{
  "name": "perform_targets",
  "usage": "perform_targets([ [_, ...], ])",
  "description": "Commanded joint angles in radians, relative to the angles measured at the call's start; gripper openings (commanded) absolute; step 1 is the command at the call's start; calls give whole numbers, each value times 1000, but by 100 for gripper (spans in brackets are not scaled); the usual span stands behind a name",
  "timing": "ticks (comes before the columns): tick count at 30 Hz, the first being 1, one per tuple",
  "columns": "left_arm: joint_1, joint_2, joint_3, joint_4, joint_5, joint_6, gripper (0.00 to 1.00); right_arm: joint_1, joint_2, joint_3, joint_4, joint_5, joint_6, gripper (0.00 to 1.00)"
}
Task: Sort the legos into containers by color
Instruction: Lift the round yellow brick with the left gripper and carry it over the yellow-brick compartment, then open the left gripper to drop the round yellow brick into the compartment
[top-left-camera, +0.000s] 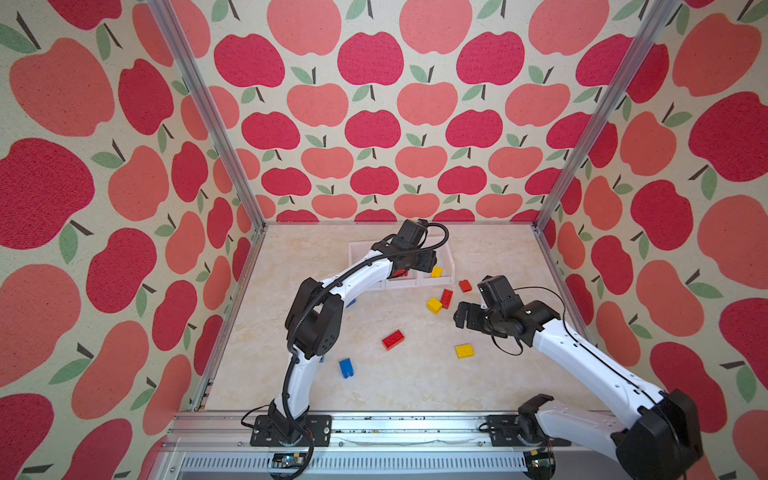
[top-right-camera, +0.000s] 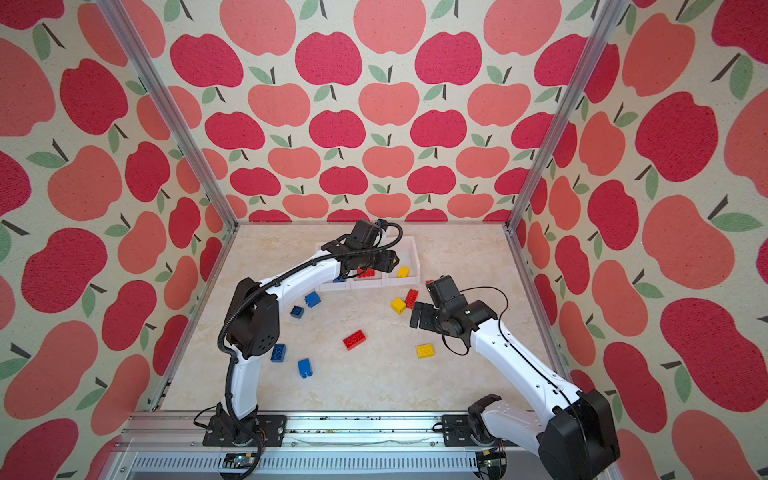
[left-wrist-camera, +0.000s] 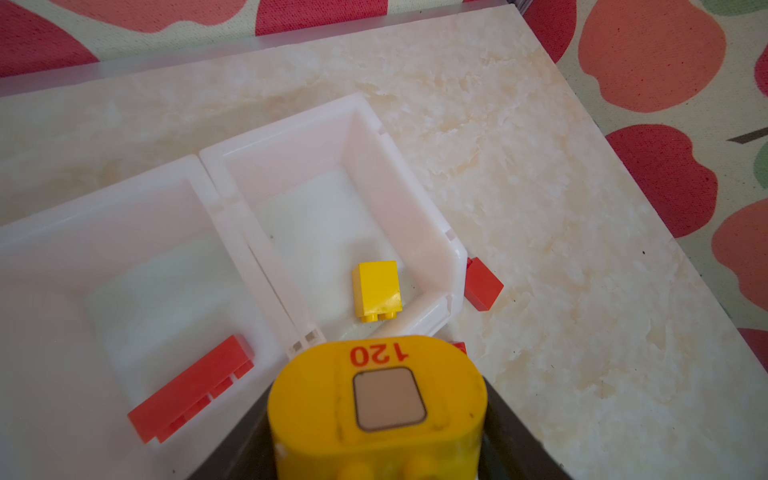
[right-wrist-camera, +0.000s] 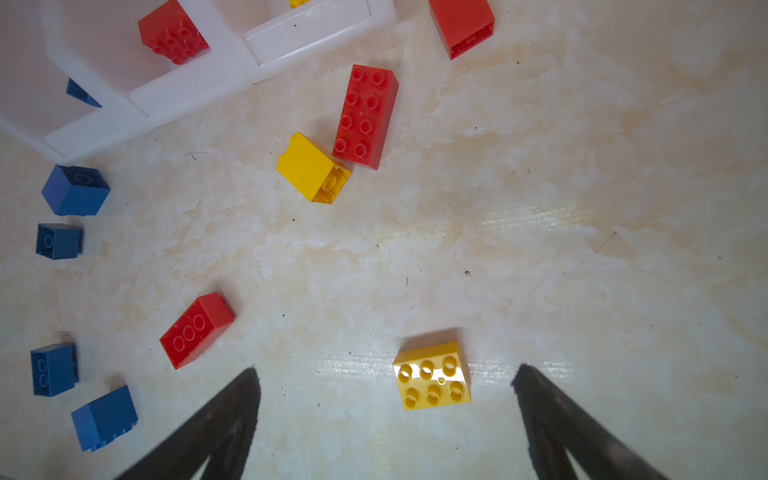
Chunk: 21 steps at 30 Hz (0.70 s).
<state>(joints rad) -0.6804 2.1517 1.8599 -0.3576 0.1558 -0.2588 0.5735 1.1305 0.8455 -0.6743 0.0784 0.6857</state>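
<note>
The held lego is yellow, so my left gripper should next move this small yellow lego outward over the compartment (top-right-camera: 405, 250) of the bin where the lego is yellow too, and let go of it.
My left gripper (left-wrist-camera: 378, 440) is shut on a yellow lego (left-wrist-camera: 376, 399) marked 120, held above the near wall of the white containers (top-left-camera: 451, 266), about where the middle and right bins join. The right bin (left-wrist-camera: 415, 216) holds a small yellow lego (left-wrist-camera: 376, 291) and the middle bin a red one (left-wrist-camera: 191, 390). A blue one (top-right-camera: 338, 279) lies in the left bin. My right gripper (right-wrist-camera: 386, 374) hangs open over the table, with a yellow six-stud lego (right-wrist-camera: 432, 376) between its fingers' line, untouched.
Loose on the table are a red oblong brick (top-left-camera: 392, 340), a yellow square one (top-left-camera: 434, 305) against another red oblong (top-left-camera: 446, 298), a red one (top-left-camera: 465, 285) by the bins' right corner, and several blue ones (top-right-camera: 305, 368) on the left.
</note>
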Motion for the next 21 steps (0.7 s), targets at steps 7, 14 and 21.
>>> perform_targets([
  [7, 22, 207, 257, 20, 43, 7, 54, -6, -18, -16, -37, 24, 19, 98],
  [14, 27, 336, 446, -60, 39, 6, 58, -7, -17, -17, -43, 27, 22, 99],
  [21, 35, 364, 493, -88, 26, 9, 79, -10, -14, -10, -44, 27, 21, 99],
])
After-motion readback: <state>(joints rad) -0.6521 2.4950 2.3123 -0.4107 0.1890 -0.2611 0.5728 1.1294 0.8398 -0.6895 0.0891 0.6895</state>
